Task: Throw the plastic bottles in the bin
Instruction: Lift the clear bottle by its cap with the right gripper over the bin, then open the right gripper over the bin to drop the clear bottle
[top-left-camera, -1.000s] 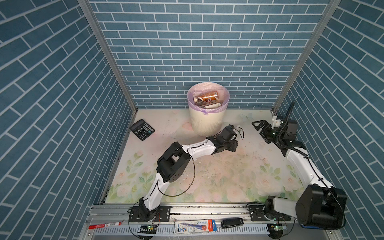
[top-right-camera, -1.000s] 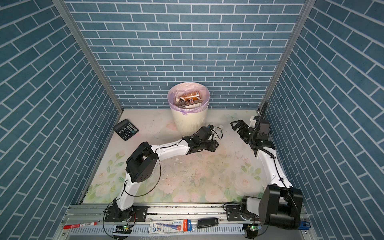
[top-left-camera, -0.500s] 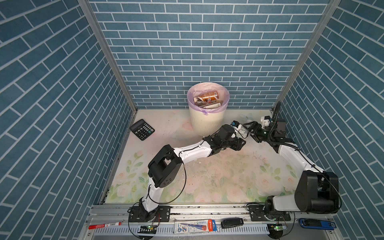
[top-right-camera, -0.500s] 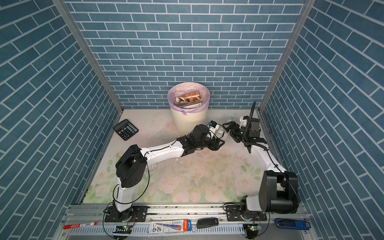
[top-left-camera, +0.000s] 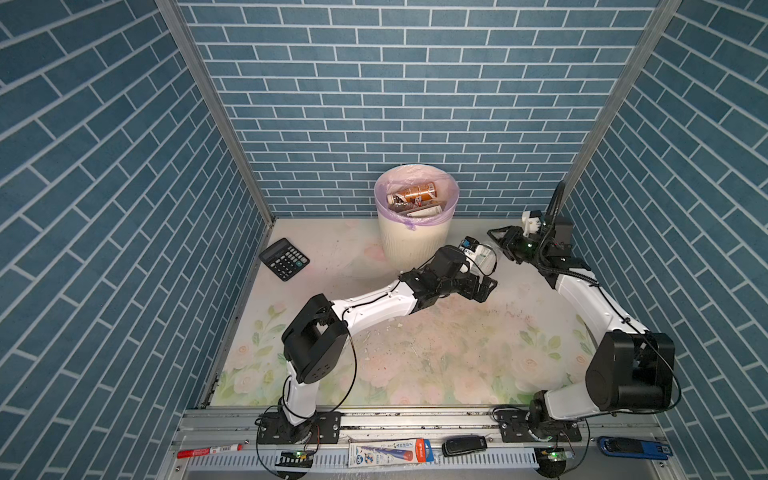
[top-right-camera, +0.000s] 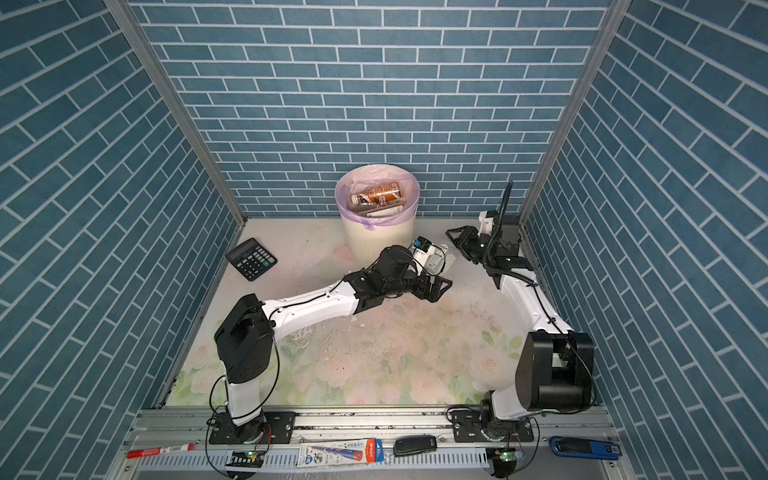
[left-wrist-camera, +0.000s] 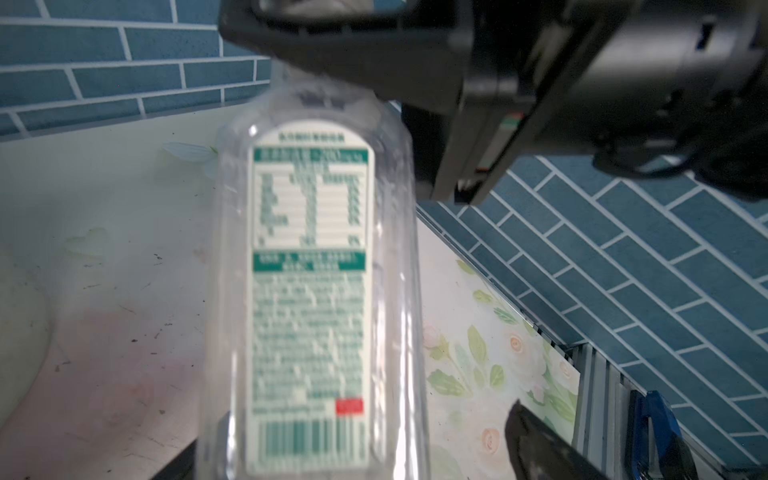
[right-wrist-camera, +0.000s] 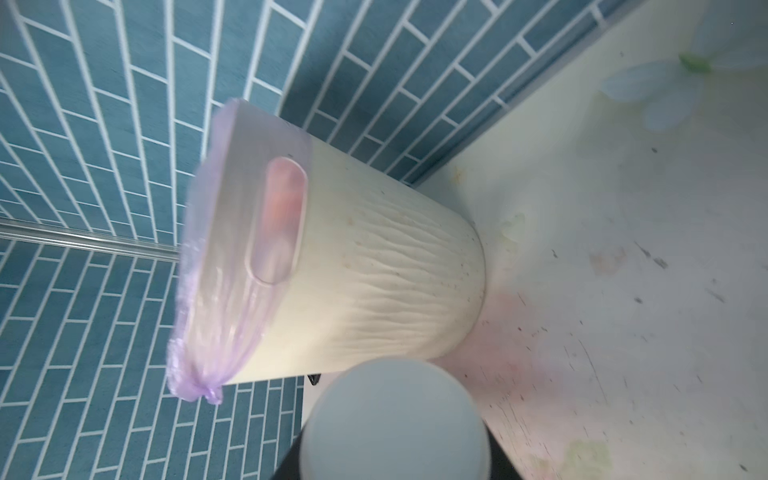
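My right gripper will rise and carry the bottle across over the bin's opening (top-left-camera: 417, 194) to let it go, as the bin's rim is beside my gripper and higher.
A clear plastic bottle (top-left-camera: 485, 257) (top-right-camera: 435, 258) with a white and green label (left-wrist-camera: 311, 270) hangs in the air just right of the bin (top-left-camera: 415, 245) (top-right-camera: 374, 245) (right-wrist-camera: 374, 270). My left gripper (top-left-camera: 484, 271) (left-wrist-camera: 353, 457) is open around its lower part, and the one finger (left-wrist-camera: 540, 444) that shows clearly stands apart from it. My right gripper (top-left-camera: 497, 246) (right-wrist-camera: 395, 451) is shut on the bottle's far end (right-wrist-camera: 395, 419); its fingers (left-wrist-camera: 374, 50) lie across the top of the bottle. A brown-labelled bottle (top-left-camera: 413, 193) lies on top inside the bin.
A black calculator (top-left-camera: 284, 258) lies at the left wall. On the front rail are a red marker pen (top-left-camera: 210, 451), a pen packet (top-left-camera: 390, 453) and a black device (top-left-camera: 463, 445). The blue brick walls stand close behind the right arm and the bin.
The left arm carried the bottle right, and the right gripper swung in and closed on it. The left jaws have opened.
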